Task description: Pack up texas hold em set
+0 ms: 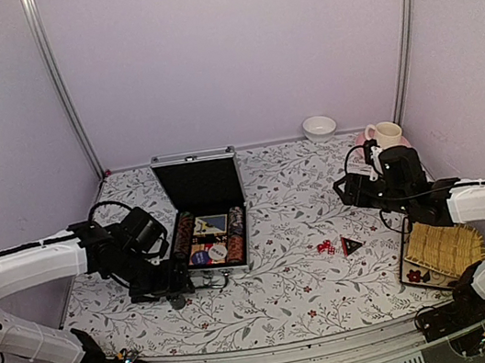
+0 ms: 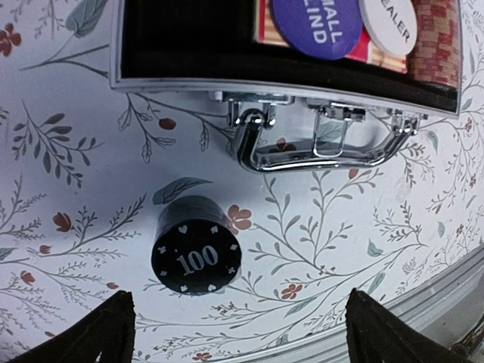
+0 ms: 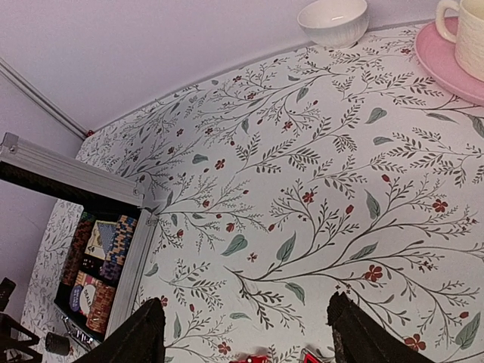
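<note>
My left gripper comes down next until its open fingers straddle the black chip stack, then closes them on the stack's sides.
The silver briefcase (image 1: 209,229) lies open mid-table with its lid upright, holding chip stacks (image 1: 183,233), cards and round buttons (image 2: 329,23). Its metal handle (image 2: 318,140) faces the near edge. A stack of black 100 chips (image 2: 196,246) stands on the cloth just in front of the case's left corner. My left gripper (image 2: 238,333) hovers open over that stack, fingers wide apart and touching nothing. The red dice (image 1: 325,246) and the black-red triangular marker (image 1: 352,243) lie right of the case. My right gripper (image 3: 246,333) is open above bare cloth beyond them; dice and marker peek at the view's bottom edge.
A white bowl (image 1: 319,126) and a cup on a pink saucer (image 1: 385,134) stand at the back right. A yellow woven tray (image 1: 442,250) lies at the right near edge. The table's metal front rail (image 2: 446,291) runs in front of the black chip stack.
</note>
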Robot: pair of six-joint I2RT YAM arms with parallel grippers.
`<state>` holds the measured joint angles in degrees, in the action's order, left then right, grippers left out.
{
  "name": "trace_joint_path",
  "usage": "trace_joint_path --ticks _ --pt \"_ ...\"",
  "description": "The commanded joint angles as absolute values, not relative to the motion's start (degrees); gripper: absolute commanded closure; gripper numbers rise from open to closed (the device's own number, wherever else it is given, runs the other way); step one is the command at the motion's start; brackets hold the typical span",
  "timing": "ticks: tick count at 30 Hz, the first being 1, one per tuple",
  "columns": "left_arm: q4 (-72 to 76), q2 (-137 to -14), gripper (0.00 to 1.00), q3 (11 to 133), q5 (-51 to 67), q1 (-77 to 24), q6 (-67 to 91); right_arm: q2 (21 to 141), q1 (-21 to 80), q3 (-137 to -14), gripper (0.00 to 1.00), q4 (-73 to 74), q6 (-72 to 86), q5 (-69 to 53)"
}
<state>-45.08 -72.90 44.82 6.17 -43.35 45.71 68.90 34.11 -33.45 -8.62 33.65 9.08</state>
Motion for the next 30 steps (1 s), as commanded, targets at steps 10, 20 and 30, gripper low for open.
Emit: trace_joint_path --ticks 10,20,30 --pt "-38.37 -78.86 0.36 42.99 0.83 -43.78 44.91 70.9 34.15 -32.35 0.27 -12.17 35.03 0.71" --pt "-37.1 -81.45 0.32 41.76 1.76 -43.68 44.65 73.39 34.27 -33.27 0.27 -13.45 35.68 -0.39" --pt "-34.0 -83.22 0.53 41.4 3.58 -43.81 43.72 73.92 34.69 -33.64 0.27 -13.5 35.69 -0.83"
